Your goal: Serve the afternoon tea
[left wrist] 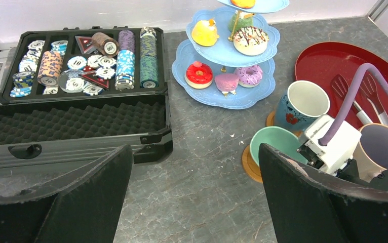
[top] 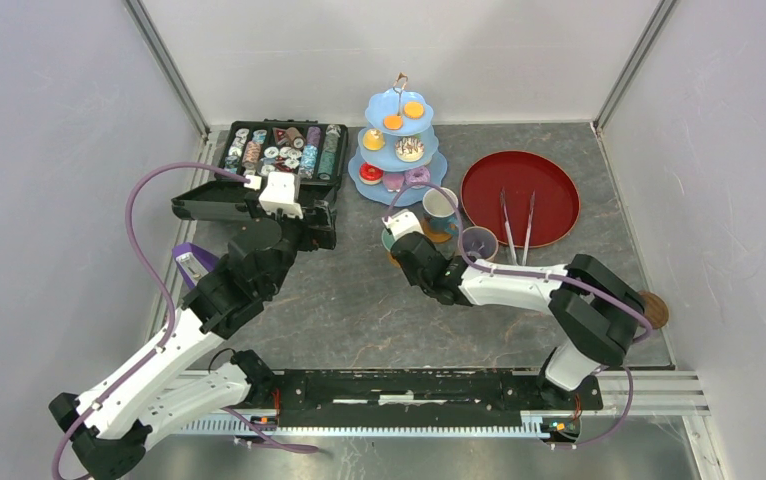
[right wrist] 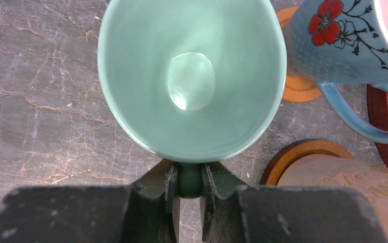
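I should lower the mint green mug slightly onto the brown coaster with my right gripper, and then I should let go of the mug's handle.
My right gripper (right wrist: 189, 183) is shut on the handle of the mint green mug (right wrist: 192, 76). In the left wrist view the mug (left wrist: 275, 144) is over a brown coaster (left wrist: 246, 164); I cannot tell whether it rests on it. The white-and-blue mug (right wrist: 344, 45) stands on a coaster (right wrist: 296, 91) just behind, and the pink-purple mug (right wrist: 344, 187) on another to the right. The pale-blue three-tier stand (top: 399, 165) holds several pastries (left wrist: 199, 75). My left gripper (left wrist: 197, 202) is open and empty over bare table, next to the black case. The olive mug is out of view.
The open black case of round chips (top: 279, 150) stands at the back left. A red tray (top: 519, 195) with metal tongs (top: 517, 225) lies at the back right. A loose coaster (top: 653, 308) sits by the right edge. A purple object (top: 191, 258) lies at the left edge.
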Available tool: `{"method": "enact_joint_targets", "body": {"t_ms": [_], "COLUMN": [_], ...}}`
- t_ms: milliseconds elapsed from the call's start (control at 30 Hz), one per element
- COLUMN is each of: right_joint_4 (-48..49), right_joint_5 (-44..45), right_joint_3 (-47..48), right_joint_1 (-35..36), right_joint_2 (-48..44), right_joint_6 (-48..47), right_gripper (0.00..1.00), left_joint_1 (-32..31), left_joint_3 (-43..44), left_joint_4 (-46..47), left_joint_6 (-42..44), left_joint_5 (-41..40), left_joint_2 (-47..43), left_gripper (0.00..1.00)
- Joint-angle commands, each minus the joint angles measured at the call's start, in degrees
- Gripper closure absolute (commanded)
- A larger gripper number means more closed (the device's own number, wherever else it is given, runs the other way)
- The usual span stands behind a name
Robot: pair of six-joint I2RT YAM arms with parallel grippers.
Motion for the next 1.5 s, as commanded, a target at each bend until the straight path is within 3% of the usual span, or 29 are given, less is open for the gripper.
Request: {"method": "enact_joint_targets", "body": {"t_ms": [0, 300, 433, 633, 800, 1100, 1167, 1267, 1367, 1467], "right_joint_4": [5.4, 7.1, 7.0, 4.3, -1.1, -7.0, -6.3, -7.4, -13.5, -17.1], "right_joint_5": [0.0, 0.5, -0.6, -1.3, -2.7, -2.3, 0.5, 11.7, 22.6, 26.5], "right_joint_3": [1.1, 0.5, 0.9, 1.6, 2.0, -1.0, -2.8, -4.7, -3.6, -3.1], "right_joint_1": [-0.5, -1.1, -1.5, -1.5, -1.3, -1.3, -1.3, -1.9, -5.4, -12.3], "right_joint_2": [1.6, 3.9, 4.9, 2.9, -4.0, -25.6, -31.8, -38.3, -40.1, -40.1], "right_joint_6": [0.1, 0.6, 0.8, 1.2, 1.2, -4.1, -5.1, -4.9, -1.9, 0.5], "right_gripper": [1.0, 0.98, 0.88, 0.62, 0.49, 0.3, 0.2, 0.07, 0.06, 0.08], "left_joint_1": [0.2, 0.2, 0.2, 0.2, 0.2, 0.2, 0.2, 0.2, 0.2, 0.2], "left_joint_3": [1.2, 1.3, 1.3, 1.3, 1.4, 1.6, 1.7, 2.0, 2.6, 3.7], "left_joint_4": [1.9, 1.9, 1.9, 1.9, 1.9, 1.8, 1.7, 1.5, 1.2, 0.2], "left_joint_6": [1.2, 1.3, 1.3, 1.2, 1.0, 0.3, 0.1, -0.1, -0.2, -0.2], "left_joint_5": [0.4, 0.6, 0.8, 0.8, 1.2, 2.3, 2.6, 3.2, 3.6, 4.1], "left_joint_2": [-0.1, 0.2, 0.0, -0.2, -0.5, -0.7, -0.8, -1.1, -1.5, -1.8], "left_gripper": [0.0, 0.0, 0.0, 0.0, 0.0, 0.0, 0.0, 0.0, 0.0, 0.0]}}
